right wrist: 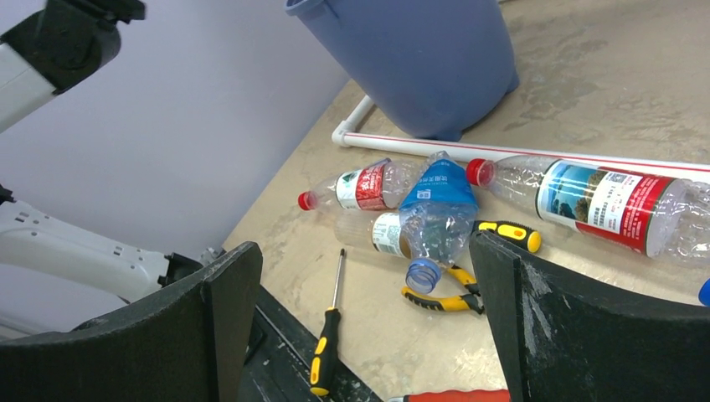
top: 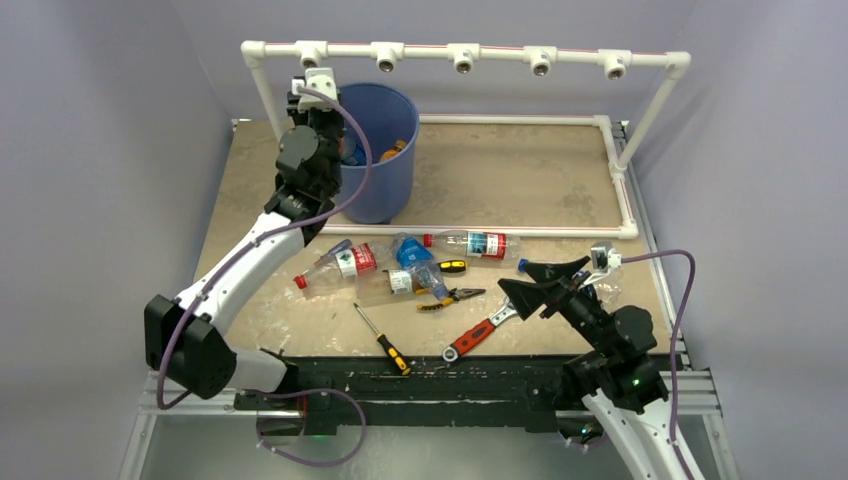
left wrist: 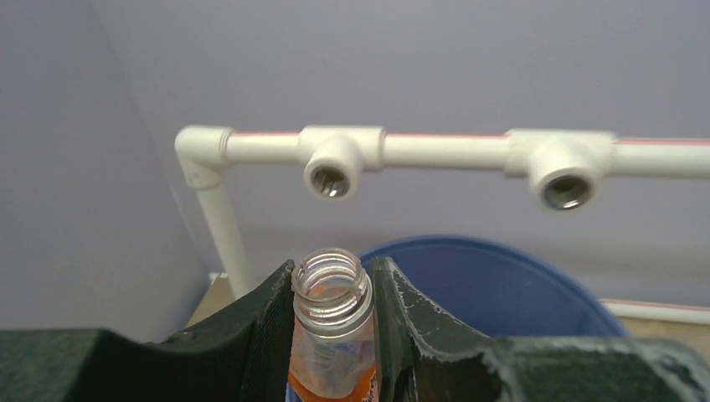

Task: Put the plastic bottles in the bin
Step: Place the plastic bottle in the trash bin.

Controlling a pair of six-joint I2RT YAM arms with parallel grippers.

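Note:
The blue bin's opening [top: 380, 120] [left wrist: 481, 289] is to the right in the top view, so my left gripper will swing that way next, go down, and let go of the bottle.
My left gripper [top: 309, 100] is raised at the left rim of the blue bin [top: 395, 185], shut on a clear capless bottle with an orange label [left wrist: 333, 335]. That bottle stands upright between the fingers, and the bin's [left wrist: 502, 289] opening lies just beyond. An orange-capped bottle [top: 393, 150] lies inside the bin. Several plastic bottles lie in a heap mid-table: a red-capped one [top: 335, 266], a crushed blue-labelled one [top: 412, 254] and a long red-labelled one [top: 475, 243]. My right gripper [top: 530, 280] hovers open to their right, holding nothing. The right wrist view shows the same heap [right wrist: 435, 209] ahead of that gripper [right wrist: 364, 327].
A black-and-yellow screwdriver [top: 382, 340], yellow pliers [top: 450, 298], a red-handled wrench [top: 478, 337] and a second screwdriver handle [top: 452, 266] lie among and in front of the bottles. A white pipe frame [top: 465, 55] stands behind the bin and along the right side.

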